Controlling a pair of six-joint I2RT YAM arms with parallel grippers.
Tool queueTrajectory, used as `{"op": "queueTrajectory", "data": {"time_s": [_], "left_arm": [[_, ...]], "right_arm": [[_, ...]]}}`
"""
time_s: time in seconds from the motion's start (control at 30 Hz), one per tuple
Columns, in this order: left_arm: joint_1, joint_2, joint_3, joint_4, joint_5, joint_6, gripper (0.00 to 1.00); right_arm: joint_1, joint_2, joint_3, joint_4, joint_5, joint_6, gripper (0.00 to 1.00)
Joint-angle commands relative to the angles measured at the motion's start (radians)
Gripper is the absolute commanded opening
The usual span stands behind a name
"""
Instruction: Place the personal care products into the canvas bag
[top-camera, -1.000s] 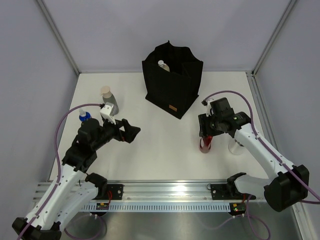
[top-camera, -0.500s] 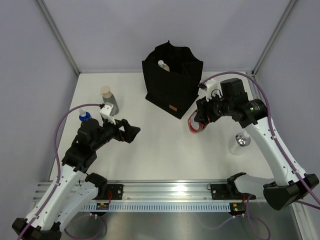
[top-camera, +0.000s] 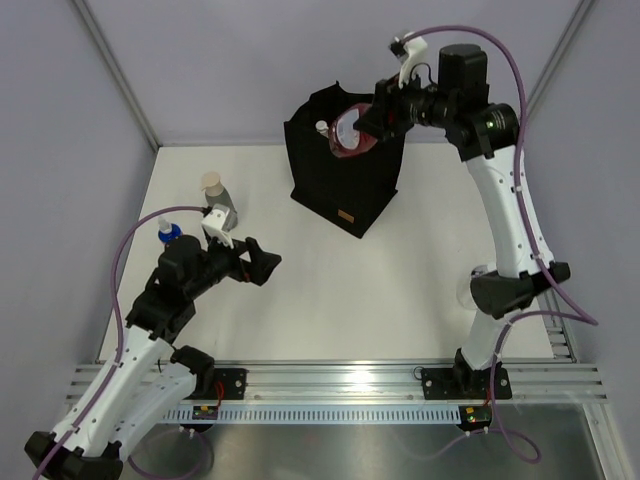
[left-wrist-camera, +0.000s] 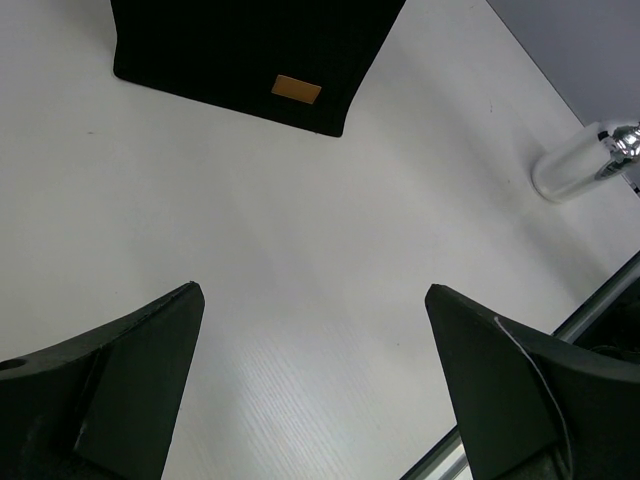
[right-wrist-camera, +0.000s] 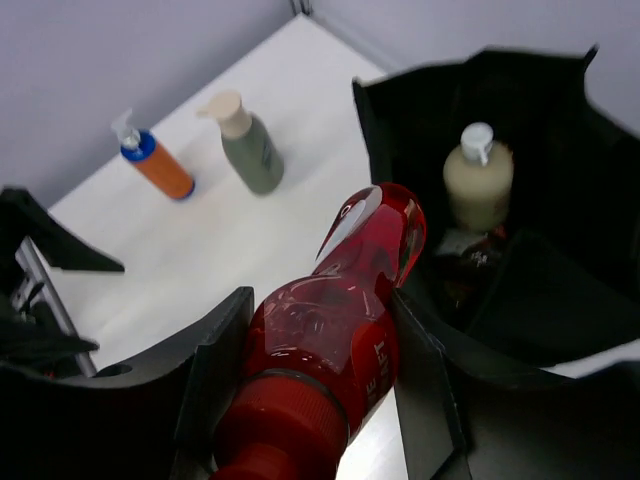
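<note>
There is still space beside the beige bottle (top-camera: 322, 128). My right gripper should tip downward and lower through the bag's open top (top-camera: 382, 148) to release the red bottle inside.
My right gripper (top-camera: 367, 120) (right-wrist-camera: 318, 302) is shut on a red bottle (top-camera: 348, 131) (right-wrist-camera: 345, 305), which hangs tilted over the open top of the black canvas bag (top-camera: 345, 185) (right-wrist-camera: 560, 190). A beige bottle (right-wrist-camera: 478, 180) (top-camera: 322, 128) stands inside the bag, with a dark item below it. On the table to the left stand a grey bottle with a beige cap (top-camera: 218, 200) (right-wrist-camera: 250, 150) and an orange bottle with a blue cap (top-camera: 170, 233) (right-wrist-camera: 160, 168). My left gripper (top-camera: 262, 262) (left-wrist-camera: 310, 290) is open over bare table, holding nothing.
A silver-white bottle (left-wrist-camera: 575, 165) stands at the table's right, near the front rail. The bag's tan label (left-wrist-camera: 296, 89) faces my left gripper. Grey walls close in the table at the back and on both sides.
The right arm has lifted the red bottle from the table at the right and carried it up and back to above the bag. The left arm has not moved.
</note>
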Motion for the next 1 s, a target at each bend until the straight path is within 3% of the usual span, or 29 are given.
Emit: {"op": "queueTrajectory", "data": {"time_s": [0.0, 0.13, 0.2, 0.3, 0.43, 0.57, 0.67, 0.8, 0.97], "left_arm": [[0.0, 0.012, 0.018, 0.024, -0.017, 0.021, 0.99], [0.0, 0.018, 0.038, -0.002, -0.02, 0.049, 0.99], [0.0, 0.018, 0.043, -0.012, -0.026, 0.06, 0.99], [0.0, 0.025, 0.043, -0.004, -0.024, 0.07, 0.99], [0.0, 0.05, 0.035, 0.01, -0.015, 0.08, 0.99], [0.0, 0.07, 0.014, 0.042, -0.001, 0.09, 0.99], [0.0, 0.091, 0.026, 0.034, 0.014, 0.104, 0.99], [0.0, 0.091, 0.028, 0.044, 0.026, 0.123, 0.99], [0.0, 0.076, 0.014, 0.037, 0.029, 0.124, 0.99]], "right_arm": [[-0.046, 0.116, 0.253, 0.174, -0.069, 0.082, 0.0], [-0.095, 0.248, 0.41, 0.299, -0.047, 0.142, 0.0], [-0.1, 0.292, 0.407, 0.347, -0.018, 0.148, 0.0], [-0.107, 0.338, 0.36, 0.432, -0.027, 0.165, 0.0], [-0.096, 0.377, 0.32, 0.381, -0.067, 0.146, 0.0], [-0.089, 0.258, 0.136, 0.413, -0.037, 0.099, 0.0], [-0.089, 0.225, 0.075, 0.371, 0.022, 0.04, 0.0], [-0.084, 0.268, 0.137, 0.152, 0.143, -0.043, 0.0], [-0.063, 0.276, 0.133, 0.036, 0.25, -0.18, 0.0]]}}
